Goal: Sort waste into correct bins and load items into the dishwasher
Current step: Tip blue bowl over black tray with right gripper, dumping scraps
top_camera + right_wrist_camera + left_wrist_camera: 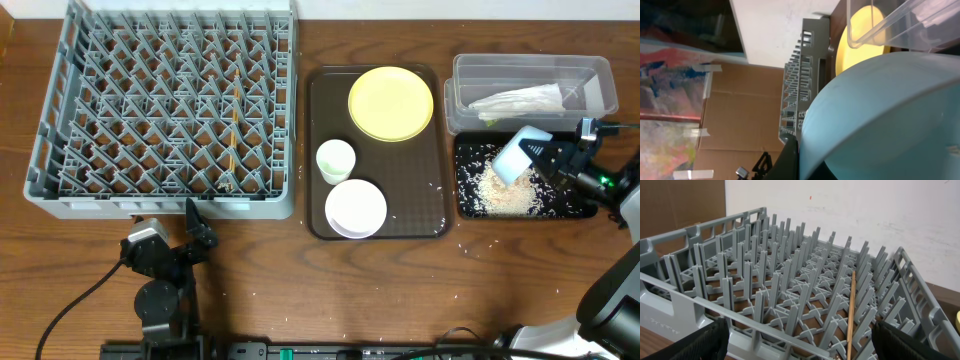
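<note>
My right gripper swings over the brown tray's bare corner next, which lies to its left in the overhead view, turns the bowl upright, lowers and releases.
My right gripper is shut on the rim of the light blue bowl, which is tipped on its side over the black tray. White rice scraps lie piled in that tray. The wrapper lies in the clear tub. In the right wrist view the blue bowl fills the frame's lower right beside one black finger. The yellow plate, white cup and white bowl sit on the brown tray. My left gripper stands open at the grey rack's front edge.
A thin wooden stick lies among the rack's pegs. A few rice grains lie scattered on the table around the brown tray and black tray. The right arm reaches in from the table's right edge.
</note>
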